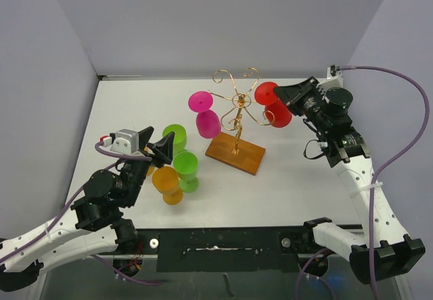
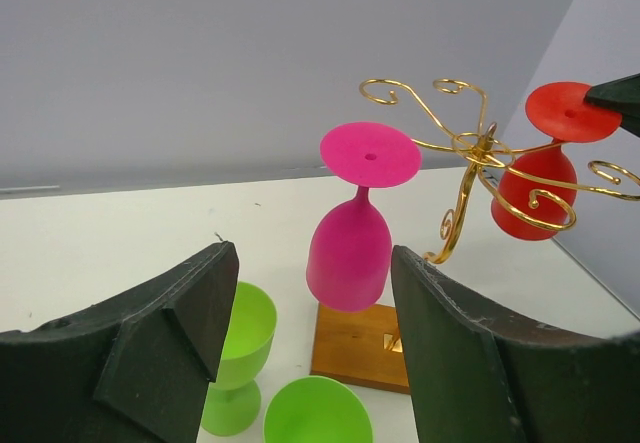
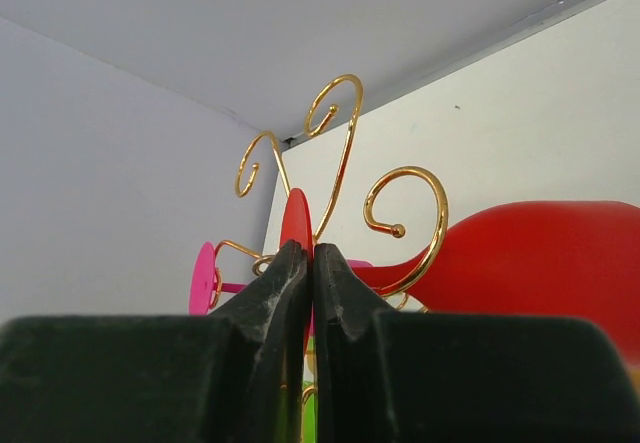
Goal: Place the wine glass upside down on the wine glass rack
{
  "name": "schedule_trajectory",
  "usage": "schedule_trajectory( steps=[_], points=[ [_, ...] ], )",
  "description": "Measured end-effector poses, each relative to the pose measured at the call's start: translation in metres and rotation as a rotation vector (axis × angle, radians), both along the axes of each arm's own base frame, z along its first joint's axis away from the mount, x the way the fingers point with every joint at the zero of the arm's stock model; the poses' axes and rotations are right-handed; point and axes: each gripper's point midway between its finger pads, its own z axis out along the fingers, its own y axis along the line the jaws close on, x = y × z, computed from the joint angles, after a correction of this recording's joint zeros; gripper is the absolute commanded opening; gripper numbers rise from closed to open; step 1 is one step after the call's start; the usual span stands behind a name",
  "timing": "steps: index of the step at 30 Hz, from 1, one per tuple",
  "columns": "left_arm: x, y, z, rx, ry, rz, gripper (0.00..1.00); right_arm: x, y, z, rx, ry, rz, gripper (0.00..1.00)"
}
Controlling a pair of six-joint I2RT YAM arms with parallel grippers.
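I will next move my right gripper to the right in the top view and release the glass's foot over the gold arm's curl [image 3: 440, 209], since the glass's bowl already hangs below it.
The red wine glass [image 1: 276, 110] hangs upside down at the right side of the gold wire wine glass rack [image 1: 238, 103], its stem passing through a curled arm [image 3: 410, 213] and its bowl [image 3: 540, 253] below. My right gripper [image 1: 283, 95] is shut on the rim of its round foot [image 3: 297, 213]; the right wrist view shows the jaws pinching that disc. A pink wine glass [image 2: 350, 253] hangs upside down on the rack's left side. My left gripper [image 2: 312, 298] stands open at the left, holding nothing, just over the green glasses.
Two green glasses [image 1: 174, 134] [image 1: 185, 168] and an orange one [image 1: 167, 181] stand upright left of the rack's wooden base [image 1: 235, 153]. Grey walls close in the table [image 1: 298, 171] at the back and on both sides.
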Motion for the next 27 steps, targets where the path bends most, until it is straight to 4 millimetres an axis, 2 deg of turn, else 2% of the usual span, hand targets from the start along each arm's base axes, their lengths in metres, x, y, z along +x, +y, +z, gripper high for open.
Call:
schedule_trajectory(
  steps=[12, 27],
  points=[
    [0.001, -0.005, -0.007, 0.025, 0.017, -0.004, 0.62, -0.009, -0.027, 0.008, 0.014, -0.026, -0.147, 0.00],
    [0.001, -0.008, -0.012, 0.045, 0.028, -0.011, 0.62, 0.006, -0.036, -0.001, 0.010, 0.000, -0.220, 0.00]
  ],
)
